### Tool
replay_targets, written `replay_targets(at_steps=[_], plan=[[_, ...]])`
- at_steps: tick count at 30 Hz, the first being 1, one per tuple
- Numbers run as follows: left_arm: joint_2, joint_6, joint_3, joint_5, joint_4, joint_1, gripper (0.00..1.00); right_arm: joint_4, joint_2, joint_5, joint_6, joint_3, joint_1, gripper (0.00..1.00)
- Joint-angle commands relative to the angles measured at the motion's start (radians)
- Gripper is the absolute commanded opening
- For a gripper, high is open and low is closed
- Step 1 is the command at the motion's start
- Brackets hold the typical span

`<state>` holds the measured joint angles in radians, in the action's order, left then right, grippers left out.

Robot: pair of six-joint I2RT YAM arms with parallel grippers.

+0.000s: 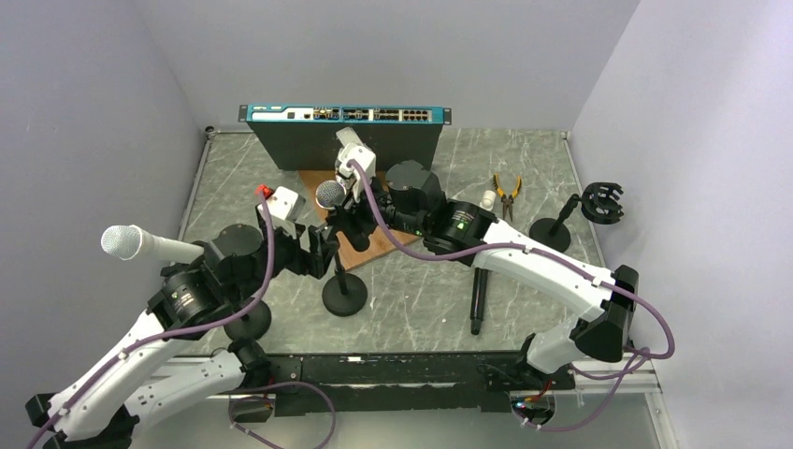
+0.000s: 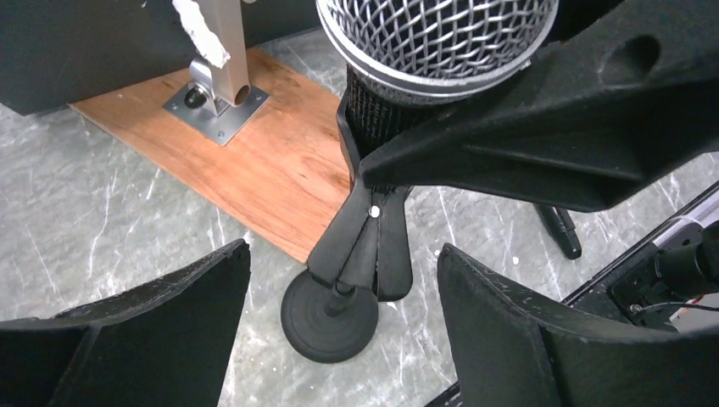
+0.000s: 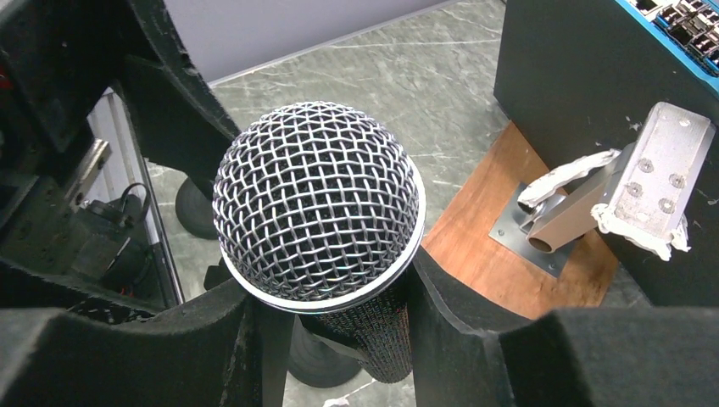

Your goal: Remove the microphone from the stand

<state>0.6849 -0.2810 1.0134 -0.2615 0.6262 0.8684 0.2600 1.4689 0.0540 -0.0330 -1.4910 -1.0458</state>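
The microphone (image 1: 329, 195) needs to go to the bare tabletop (image 1: 458, 297) beside the black rod, below my right gripper and to its right in the top view, where I should lower and release it.
The microphone (image 1: 329, 195), silver mesh head (image 3: 318, 203) up, sits in the black clip (image 2: 373, 246) of a stand with a round base (image 1: 344, 297). My right gripper (image 1: 353, 210) reaches in from the right and is shut on the microphone's dark body (image 3: 386, 339) just below the head, one finger (image 3: 195, 339) on each side. My left gripper (image 2: 343, 254) is open, lower down. Its fingers (image 2: 169, 322) straddle the stand's clip and stem without touching them.
A second microphone (image 1: 131, 243) stands at the left on its own base (image 1: 248, 318). An empty stand (image 1: 598, 201) is at the right, with pliers (image 1: 506, 192) nearby. A wooden board (image 2: 254, 161) with a metal bracket, a network switch (image 1: 346, 114) and a black rod (image 1: 478, 299) lie around.
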Motion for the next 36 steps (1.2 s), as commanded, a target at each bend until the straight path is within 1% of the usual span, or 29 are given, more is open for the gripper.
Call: replay_targets(at_steps=[1, 4, 7, 10, 13, 14, 15, 16, 17, 19, 23, 24, 25, 28, 31, 34, 36], plan=[[0.013, 0.091, -0.018, 0.177, -0.135, -0.072, 0.83, -0.056, -0.048, 0.056, 0.028, 0.006, 0.013, 0.00], [0.021, 0.126, -0.024, 0.240, -0.164, -0.080, 0.78, -0.067, -0.047, 0.069, 0.030, 0.011, 0.018, 0.00], [0.033, 0.143, -0.025, 0.274, -0.173, -0.080, 0.76, -0.066, -0.042, 0.080, 0.031, 0.004, 0.024, 0.00], [0.049, 0.147, -0.023, 0.289, -0.165, -0.082, 0.66, -0.071, -0.041, 0.084, 0.031, 0.003, 0.024, 0.00], [0.073, 0.139, -0.014, 0.300, -0.142, -0.083, 0.41, -0.075, -0.040, 0.086, 0.031, 0.002, 0.025, 0.00], [0.081, 0.136, -0.010, 0.296, -0.125, -0.084, 0.31, -0.074, -0.039, 0.086, 0.031, -0.001, 0.026, 0.00], [0.086, 0.133, -0.009, 0.284, -0.113, -0.083, 0.20, -0.074, -0.038, 0.086, 0.031, -0.003, 0.025, 0.00], [0.090, 0.129, -0.009, 0.269, -0.103, -0.084, 0.04, -0.072, -0.037, 0.082, 0.031, -0.006, 0.026, 0.00], [0.090, 0.125, -0.012, 0.265, -0.095, -0.084, 0.00, -0.070, -0.036, 0.080, 0.030, -0.009, 0.025, 0.00], [0.083, 0.126, -0.028, 0.232, -0.094, -0.086, 0.00, -0.072, -0.037, 0.067, 0.031, -0.012, 0.026, 0.00], [0.073, 0.123, -0.061, 0.235, -0.104, -0.086, 0.00, -0.087, -0.049, -0.012, 0.051, -0.018, 0.025, 0.00], [0.070, 0.121, -0.068, 0.237, -0.107, -0.086, 0.00, -0.087, -0.051, -0.045, 0.060, -0.025, 0.025, 0.00], [0.066, 0.120, -0.075, 0.240, -0.109, -0.086, 0.00, -0.083, -0.054, -0.114, 0.067, -0.035, 0.026, 0.00], [0.055, 0.118, -0.089, 0.242, -0.112, -0.086, 0.00, -0.067, -0.065, -0.259, 0.062, -0.068, 0.025, 0.00], [0.049, 0.122, -0.095, 0.240, -0.110, -0.086, 0.00, -0.145, -0.122, -0.383, 0.057, -0.024, 0.029, 0.00], [0.045, 0.124, -0.099, 0.250, -0.120, -0.086, 0.00, -0.249, -0.200, -0.397, 0.050, 0.052, 0.043, 0.00], [0.045, 0.124, -0.096, 0.249, -0.120, -0.086, 0.00, -0.291, -0.236, -0.463, 0.047, 0.082, 0.045, 0.00]])
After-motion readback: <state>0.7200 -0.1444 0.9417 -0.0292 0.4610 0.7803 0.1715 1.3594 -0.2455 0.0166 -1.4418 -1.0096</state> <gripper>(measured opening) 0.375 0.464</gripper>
